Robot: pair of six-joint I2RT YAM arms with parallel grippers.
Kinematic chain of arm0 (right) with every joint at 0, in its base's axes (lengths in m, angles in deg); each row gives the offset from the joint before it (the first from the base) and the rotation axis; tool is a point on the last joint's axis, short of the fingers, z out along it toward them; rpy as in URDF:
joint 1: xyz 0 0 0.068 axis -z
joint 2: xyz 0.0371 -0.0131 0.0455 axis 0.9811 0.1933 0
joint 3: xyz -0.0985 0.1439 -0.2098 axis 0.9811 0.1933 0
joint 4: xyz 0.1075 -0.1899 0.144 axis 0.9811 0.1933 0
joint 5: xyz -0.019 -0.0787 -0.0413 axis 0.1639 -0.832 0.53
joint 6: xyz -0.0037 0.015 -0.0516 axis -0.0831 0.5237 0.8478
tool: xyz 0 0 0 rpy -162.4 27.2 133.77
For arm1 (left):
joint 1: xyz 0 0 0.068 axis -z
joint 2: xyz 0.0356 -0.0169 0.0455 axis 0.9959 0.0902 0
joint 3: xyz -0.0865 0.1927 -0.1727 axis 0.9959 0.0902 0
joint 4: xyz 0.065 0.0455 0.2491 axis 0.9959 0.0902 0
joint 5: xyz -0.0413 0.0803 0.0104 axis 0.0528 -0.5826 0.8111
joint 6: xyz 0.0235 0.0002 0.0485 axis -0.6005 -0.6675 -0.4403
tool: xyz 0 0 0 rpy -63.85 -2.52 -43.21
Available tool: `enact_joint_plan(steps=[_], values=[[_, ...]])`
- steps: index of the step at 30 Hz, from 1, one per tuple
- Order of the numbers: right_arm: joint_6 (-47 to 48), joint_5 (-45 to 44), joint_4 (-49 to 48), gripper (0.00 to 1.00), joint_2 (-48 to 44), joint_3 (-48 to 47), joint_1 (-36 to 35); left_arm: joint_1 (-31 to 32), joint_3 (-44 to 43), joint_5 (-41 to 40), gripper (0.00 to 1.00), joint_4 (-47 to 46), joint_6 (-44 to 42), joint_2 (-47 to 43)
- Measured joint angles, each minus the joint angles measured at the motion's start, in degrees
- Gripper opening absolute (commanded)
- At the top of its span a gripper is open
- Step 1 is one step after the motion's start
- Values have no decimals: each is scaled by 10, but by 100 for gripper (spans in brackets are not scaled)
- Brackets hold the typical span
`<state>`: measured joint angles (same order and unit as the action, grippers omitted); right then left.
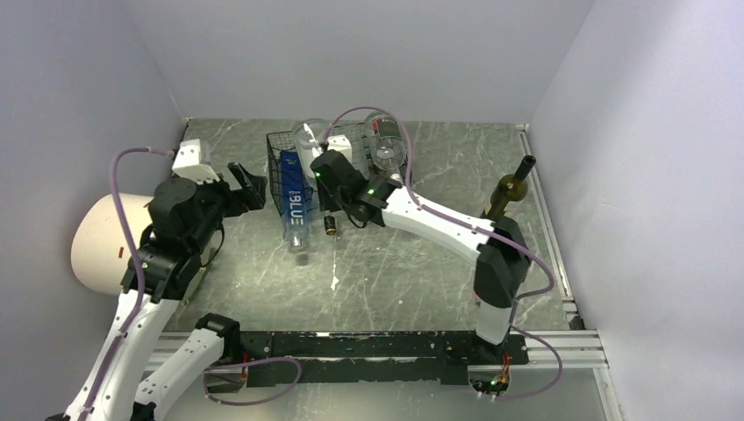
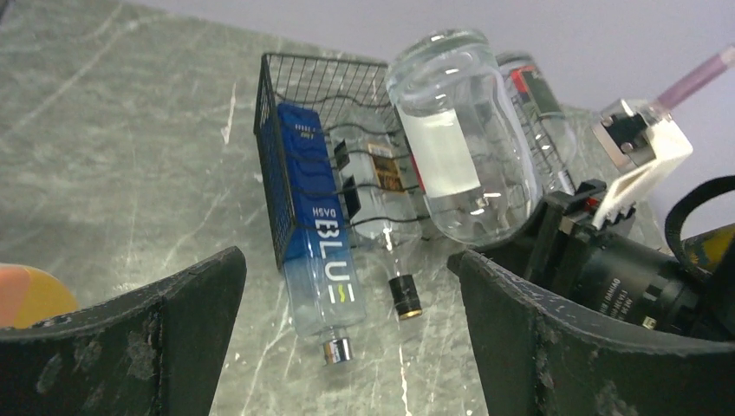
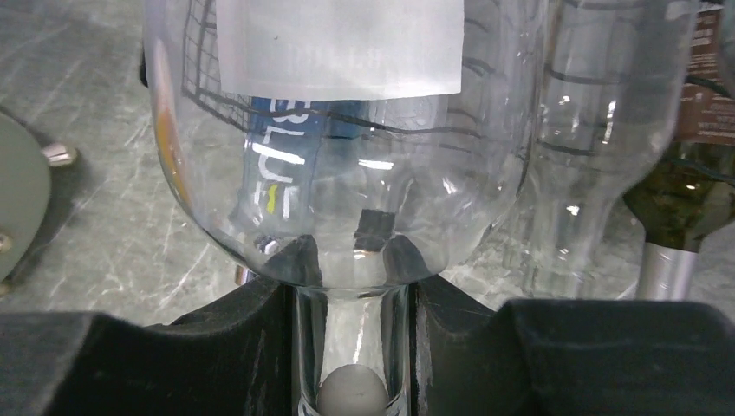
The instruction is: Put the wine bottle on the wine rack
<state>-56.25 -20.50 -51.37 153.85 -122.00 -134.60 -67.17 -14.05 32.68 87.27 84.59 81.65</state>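
My right gripper still holds the wine bottle above the rack wires between the blue-labelled and black-capped bottles. So it moves down toward them next, then releases the bottle.
The wine bottle [image 1: 309, 139] is clear glass with a white label. My right gripper [image 1: 327, 173] is shut on its neck [image 3: 351, 338] and holds it tilted over the black wire wine rack [image 1: 277, 167], base pointing away. The bottle fills the right wrist view [image 3: 347, 130] and shows large in the left wrist view [image 2: 451, 147]. I cannot tell whether it touches the rack [image 2: 277, 173]. My left gripper [image 1: 250, 189] is open and empty, just left of the rack, with its fingers [image 2: 156, 347] wide apart.
A blue-labelled bottle [image 2: 316, 234] and a clear bottle with a black cap [image 2: 405, 296] lie in the rack, necks sticking out. Another clear bottle [image 1: 386, 140] lies at the rack's right. A dark green bottle [image 1: 509, 193] stands at right. A white cylinder [image 1: 101, 241] lies at left.
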Motion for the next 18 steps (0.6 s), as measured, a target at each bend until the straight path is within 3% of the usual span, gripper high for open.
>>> enact_joint_plan(steps=[18], values=[[-47,0,36,2,148,-102,25,0,47,-10,97,-37,16,17]])
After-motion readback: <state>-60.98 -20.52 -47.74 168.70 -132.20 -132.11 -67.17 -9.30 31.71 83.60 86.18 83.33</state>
